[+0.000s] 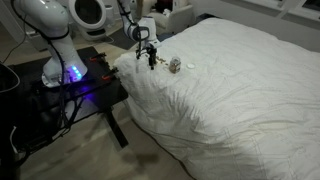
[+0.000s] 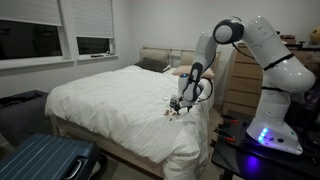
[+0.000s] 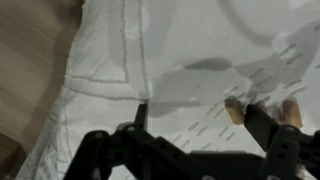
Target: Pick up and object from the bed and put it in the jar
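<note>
I need to move my gripper to the right in the wrist view next, so that the small brown piece is centered, and then close. The piece is nearer to one fingertip.
The bed with its rumpled white duvet fills both exterior views. The jar, small and brownish, stands near the bed's corner, just beside my gripper. My gripper points down onto the duvet and is open. In the wrist view its two dark fingers straddle the printed sheet. A small tan piece lies just inside one finger, and another tan piece lies just outside it. Nothing is held. The jar does not show clearly in the wrist view.
The robot's base with a blue light stands on a dark stand beside the bed. A blue suitcase lies on the floor at the bed's foot. A wooden floor shows past the duvet's edge. A pillow lies at the headboard.
</note>
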